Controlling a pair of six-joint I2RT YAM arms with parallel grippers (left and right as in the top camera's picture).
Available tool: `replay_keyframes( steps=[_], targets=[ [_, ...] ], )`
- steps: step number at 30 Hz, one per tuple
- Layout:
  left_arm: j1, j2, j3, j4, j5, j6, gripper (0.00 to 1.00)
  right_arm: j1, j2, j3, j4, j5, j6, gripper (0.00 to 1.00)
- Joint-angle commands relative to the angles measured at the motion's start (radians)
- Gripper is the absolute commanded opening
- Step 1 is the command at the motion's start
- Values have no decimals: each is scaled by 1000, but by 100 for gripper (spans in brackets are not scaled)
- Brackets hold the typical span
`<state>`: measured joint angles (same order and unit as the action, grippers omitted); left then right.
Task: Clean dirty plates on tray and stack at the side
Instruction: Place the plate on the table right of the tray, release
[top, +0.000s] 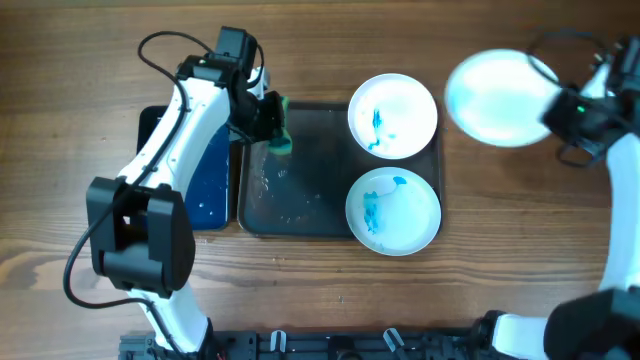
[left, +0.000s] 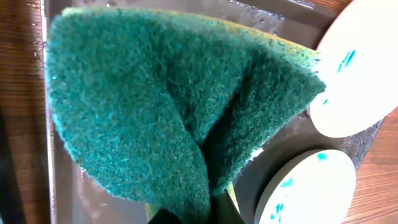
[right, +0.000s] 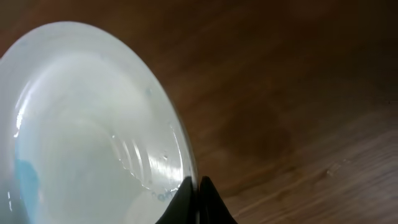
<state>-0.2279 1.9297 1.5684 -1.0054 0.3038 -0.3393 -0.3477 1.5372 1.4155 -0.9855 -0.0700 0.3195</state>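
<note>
My right gripper will next lower the tilted plate onto the bare wood beside the grey tray, since that clear spot lies below, and release the plate's rim.
Two dirty white plates with blue-turquoise smears lie on the right half of the dark grey tray (top: 300, 215): one at the back (top: 393, 115) and one at the front (top: 393, 211). They also show in the left wrist view, the back plate (left: 360, 74) and the front plate (left: 311, 190). My left gripper (top: 272, 122) is shut on a green sponge (left: 174, 112), held over the tray's back left part. My right gripper (top: 560, 112) is shut on the rim of a third white plate (top: 497, 97), held tilted over the wooden table right of the tray. In the right wrist view that plate (right: 81, 137) looks wet, with a faint blue trace.
A smaller black tray with a blue bottom (top: 205, 175) lies left of the grey tray, partly under my left arm. Water droplets lie on the grey tray's left half. The wooden table (top: 520, 250) surrounds everything.
</note>
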Motion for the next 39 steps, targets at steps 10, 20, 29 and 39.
replay_keyframes(
  steps=[10,20,29,39],
  targets=[
    [-4,-20,6,18,-18,-10,4,-121,186,-325,292,12,32,4],
    [-4,-20,6,25,-18,-10,4,-68,100,-235,78,-255,-85,40],
    [-4,-20,6,24,-18,-10,4,216,31,-304,-68,-208,-135,48],
    [-4,-20,6,13,-43,-9,4,360,32,-528,32,-208,-75,44]
  ],
)
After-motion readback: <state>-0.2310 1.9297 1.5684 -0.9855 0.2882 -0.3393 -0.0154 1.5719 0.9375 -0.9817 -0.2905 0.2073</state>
